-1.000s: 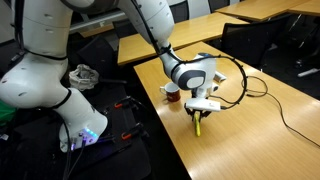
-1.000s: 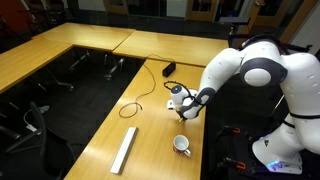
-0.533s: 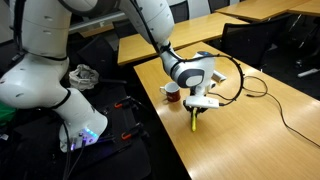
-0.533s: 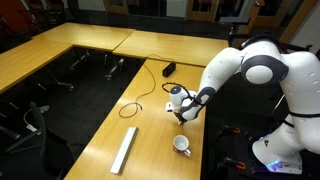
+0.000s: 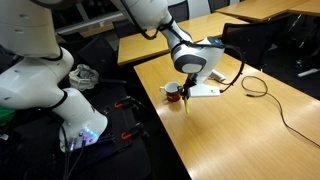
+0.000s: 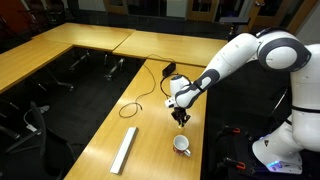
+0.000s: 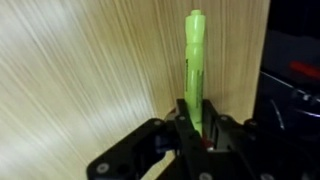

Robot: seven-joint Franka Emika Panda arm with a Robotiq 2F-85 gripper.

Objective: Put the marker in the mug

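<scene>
The marker hangs beside the mug rather than over it. Its tip comes over the mug's open top next for release, as my gripper lifts and tilts.
My gripper is shut on the marker, a thin yellow-green stick that points away from the jaws over the wooden table. In an exterior view the gripper holds the marker hanging tip down, just above the table and right beside the mug. The mug has a red-dark body and a white rim, and the gripper partly hides it there. In an exterior view the mug stands upright near the table's edge. The gripper hovers a short way beyond it.
A long flat grey bar lies on the wooden table near its front end. A thin black looped cable runs across the table to a small black device. The table edge drops off close to the mug.
The gripper has risen with the marker and shifted towards the mug. The arm's elbow has swung higher. The mug, bar and cable have not moved.
</scene>
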